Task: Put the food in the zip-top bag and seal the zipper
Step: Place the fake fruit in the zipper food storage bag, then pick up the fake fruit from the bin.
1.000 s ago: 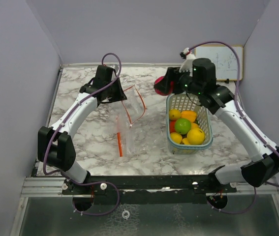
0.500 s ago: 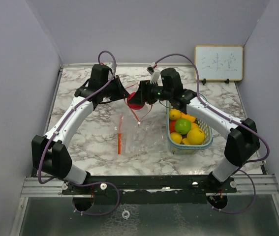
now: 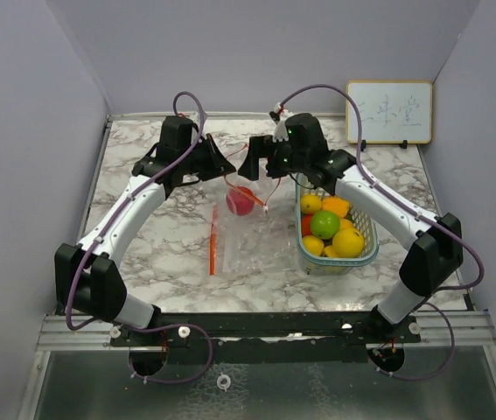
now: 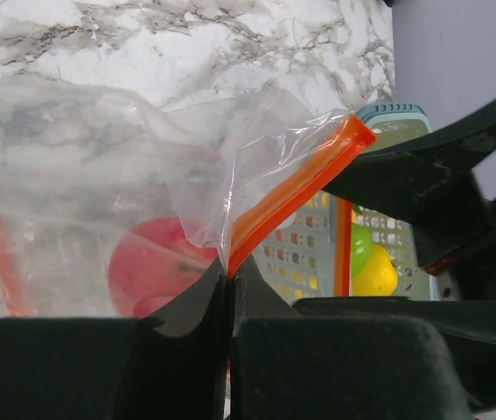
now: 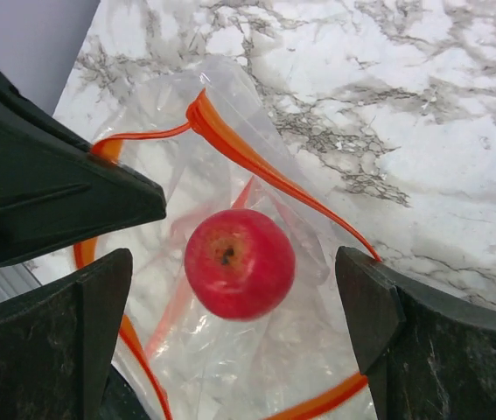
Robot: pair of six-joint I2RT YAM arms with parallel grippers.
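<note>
I will next swing my right gripper back over the basket and then lower it to the green apple, as the red-pink apple (image 3: 241, 201) is already in the bag (image 3: 239, 236).
A clear zip-top bag (image 3: 239, 236) with an orange zipper lies on the marble table. My left gripper (image 3: 221, 168) is shut on the bag's zipper edge (image 4: 291, 197) and holds the mouth up. A red-pink toy apple (image 3: 241, 201) sits inside the bag, seen in the right wrist view (image 5: 240, 262) and in the left wrist view (image 4: 156, 267). My right gripper (image 3: 249, 168) is open and empty just above the bag mouth, its fingers (image 5: 366, 306) wide either side of the apple. More toy fruits, yellow, orange and green (image 3: 324, 224), lie in the basket.
The pale green mesh basket (image 3: 361, 249) stands right of the bag, close to my right arm. A small whiteboard (image 3: 388, 112) leans on the back wall at the right. Grey walls enclose the table on the left, back and right.
My right gripper carried the red-pink apple left to the bag mouth, opened and let it go. The apple now lies inside the bag. My left gripper kept holding the bag edge.
</note>
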